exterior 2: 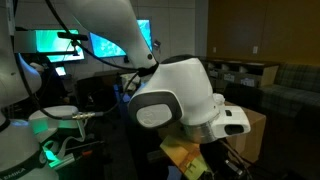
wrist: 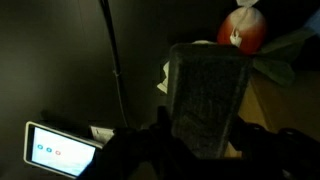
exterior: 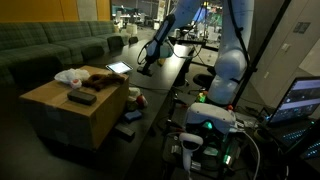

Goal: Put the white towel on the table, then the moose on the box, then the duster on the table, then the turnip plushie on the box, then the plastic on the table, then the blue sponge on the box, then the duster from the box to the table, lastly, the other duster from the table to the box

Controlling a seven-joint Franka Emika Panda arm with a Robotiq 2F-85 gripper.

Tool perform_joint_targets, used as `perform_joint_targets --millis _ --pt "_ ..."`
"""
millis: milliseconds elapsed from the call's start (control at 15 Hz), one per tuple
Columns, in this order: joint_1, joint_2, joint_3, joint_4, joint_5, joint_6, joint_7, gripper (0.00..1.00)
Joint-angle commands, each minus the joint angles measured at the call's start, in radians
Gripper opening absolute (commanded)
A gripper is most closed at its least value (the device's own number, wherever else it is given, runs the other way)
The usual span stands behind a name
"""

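The flat grey block still hangs clear above the table; my gripper needs to lower well down next, onto the open black table point(exterior: 145, 84) point(wrist: 184, 78) beside the turnip plushie.
In the wrist view my gripper point(wrist: 204, 118) is shut on a flat grey block with a rough felt-like face, by its look a duster point(wrist: 205, 80). It is held well above the black table point(wrist: 60, 70). The red and white turnip plushie point(wrist: 240, 30) lies just beyond it. In an exterior view the gripper point(exterior: 146, 64) hangs well above the table. The brown box point(exterior: 85, 120) carries the moose point(exterior: 102, 83), a dark flat rectangular thing point(exterior: 80, 98) and a crumpled white thing point(exterior: 70, 76). I cannot tell whether that one is the towel or the plastic. The blue sponge lies on the table beside the box.
A lit tablet point(wrist: 60, 150) point(exterior: 118, 68) lies on the table close to my gripper. A green sofa point(exterior: 50, 45) stands behind the box. In an exterior view the arm's large white joint point(exterior 2: 175, 95) blocks most of the scene. Cables and lit equipment point(exterior: 205, 130) crowd the arm's base.
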Motion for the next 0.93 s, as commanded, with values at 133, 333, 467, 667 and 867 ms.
perform_joint_targets --millis 133,333,467,667,867 --pt "0.098 0.099 -0.123 0.007 -0.170 0.012 0.177 0.31" --pt "0.099 0.190 -0.122 0.054 -0.193 0.001 0.237 0.31" --pt "0.103 0.253 -0.124 0.097 -0.198 -0.014 0.271 0.31" --pt "0.092 0.334 -0.112 0.169 -0.193 -0.040 0.301 0.31" --pt "0.083 0.400 -0.108 0.241 -0.190 -0.073 0.320 0.31"
